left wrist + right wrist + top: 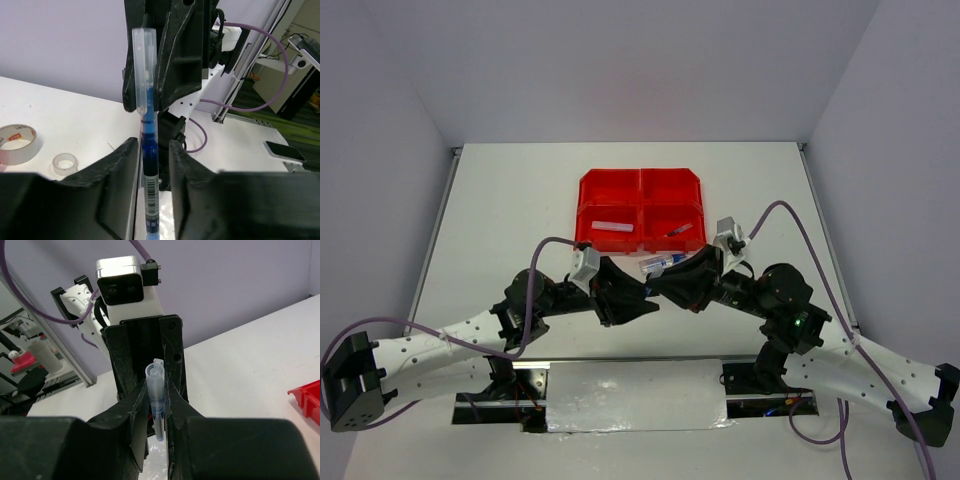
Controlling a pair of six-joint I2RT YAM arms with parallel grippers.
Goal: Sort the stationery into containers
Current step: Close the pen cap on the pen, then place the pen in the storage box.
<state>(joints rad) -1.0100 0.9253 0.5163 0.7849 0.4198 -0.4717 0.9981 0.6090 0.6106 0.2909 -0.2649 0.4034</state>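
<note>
My right gripper carries the blue pen outward next, then lowers and releases it alongside a pen-like item already in the near bin (670,221), outward of and below the gripper.
A blue pen (150,170) with a clear cap (156,382) lies along the line between my two grippers, which meet tip to tip in front of the red containers (640,188). My right gripper (663,284) is shut on the cap end, both fingers pressing it in the right wrist view (158,401). My left gripper (642,297) has its jaws on either side of the barrel (153,146), with a gap beside the right finger. The near-left bin holds a pale eraser (613,226). The near-right bin holds a thin pen-like item (672,232).
A blue-and-white stick item (658,263) lies on the table between the bins and the grippers. Two clear tape rolls, one large (16,144) and one small (65,163), lie on the table in the left wrist view. A silver strip (635,395) runs along the near edge.
</note>
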